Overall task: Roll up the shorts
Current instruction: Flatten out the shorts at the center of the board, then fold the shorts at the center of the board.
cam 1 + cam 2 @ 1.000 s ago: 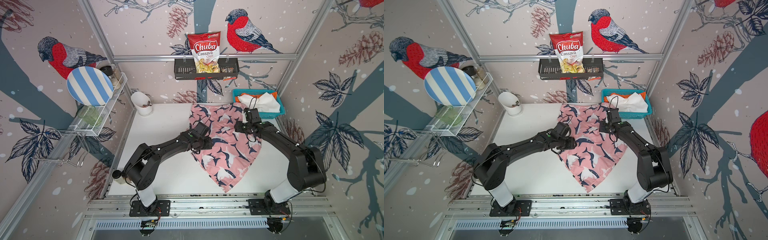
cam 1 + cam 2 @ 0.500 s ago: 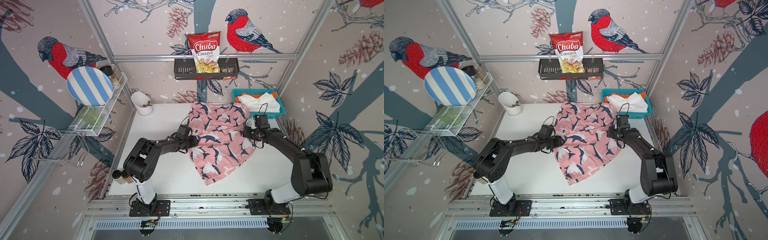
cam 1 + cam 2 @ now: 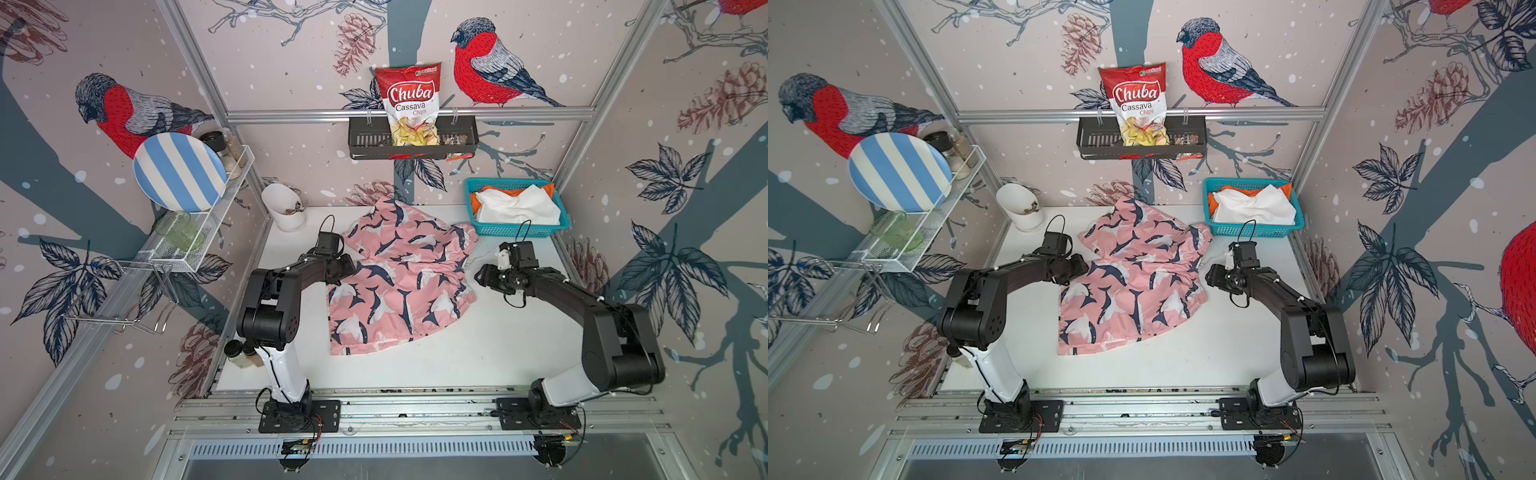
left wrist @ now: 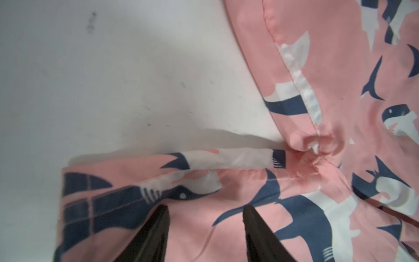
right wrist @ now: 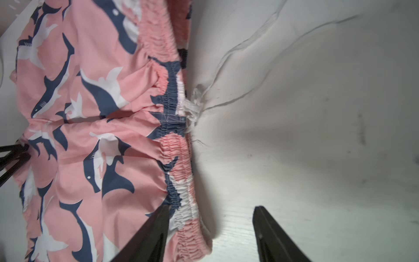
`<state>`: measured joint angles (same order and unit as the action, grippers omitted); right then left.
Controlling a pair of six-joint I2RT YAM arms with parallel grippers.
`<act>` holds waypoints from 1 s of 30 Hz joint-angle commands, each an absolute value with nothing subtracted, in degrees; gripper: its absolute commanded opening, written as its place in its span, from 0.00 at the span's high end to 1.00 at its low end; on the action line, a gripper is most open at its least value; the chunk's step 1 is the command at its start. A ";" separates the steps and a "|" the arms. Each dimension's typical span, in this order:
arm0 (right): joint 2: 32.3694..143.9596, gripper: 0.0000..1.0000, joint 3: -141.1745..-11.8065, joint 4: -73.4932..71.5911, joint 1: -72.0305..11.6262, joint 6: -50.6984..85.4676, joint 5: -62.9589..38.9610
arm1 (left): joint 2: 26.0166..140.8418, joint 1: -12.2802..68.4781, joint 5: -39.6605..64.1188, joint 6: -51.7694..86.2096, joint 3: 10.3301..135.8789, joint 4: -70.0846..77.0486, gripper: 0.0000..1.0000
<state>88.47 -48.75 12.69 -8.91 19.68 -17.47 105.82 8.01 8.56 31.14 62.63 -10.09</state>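
Observation:
My left gripper moves back along the hem next, then down to close on the near leg's hem corner [image 3: 334, 350], since that lies flat toward my base.
The pink shorts [image 3: 399, 286] [image 3: 1129, 286], printed with navy-and-white sharks, lie spread on the white table [image 3: 478, 345]. My left gripper [image 3: 348, 267] [image 4: 205, 208] is open, low over a leg of the pink cloth [image 4: 226, 226] near the hem, with nothing pinched. My right gripper [image 3: 481, 276] [image 5: 213, 208] is open at the gathered waistband [image 5: 181, 215]; one finger is over the cloth, the other over bare table. A white drawstring [image 5: 192, 108] trails off the waistband. White shorts [image 3: 517, 205] and orange shorts [image 3: 475, 200] sit in the teal basket [image 3: 515, 231].
A white cup [image 3: 286, 205] stands at the back left corner. A wire shelf [image 3: 199, 232] with a striped plate [image 3: 178, 172] juts from the left wall. A black rack [image 3: 411, 143] holding a chips bag [image 3: 409, 104] hangs on the back wall. Small bottles [image 3: 239, 353] stand at the table's front left.
Both grippers have moved apart, the left one leftward and the right one rightward, off the middle of the pink shorts. The shorts now lie flatter and wider, turned from a diamond shape.

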 commanded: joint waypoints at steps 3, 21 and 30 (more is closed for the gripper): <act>91.88 0.45 -47.59 11.49 -11.47 22.99 -23.40 | 100.03 7.91 6.44 32.03 63.37 -15.66 0.43; 84.82 0.51 -39.54 13.66 -16.62 28.75 -8.37 | 63.60 20.90 -9.73 55.99 44.56 -36.79 0.45; 80.11 0.49 -39.62 18.30 -16.70 30.08 -3.52 | 54.46 37.15 -14.45 87.73 32.06 -48.54 0.47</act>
<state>81.25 -39.72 15.86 -16.58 29.36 -6.15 54.78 34.92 -13.17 75.79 33.61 -43.40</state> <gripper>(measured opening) 0.511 0.525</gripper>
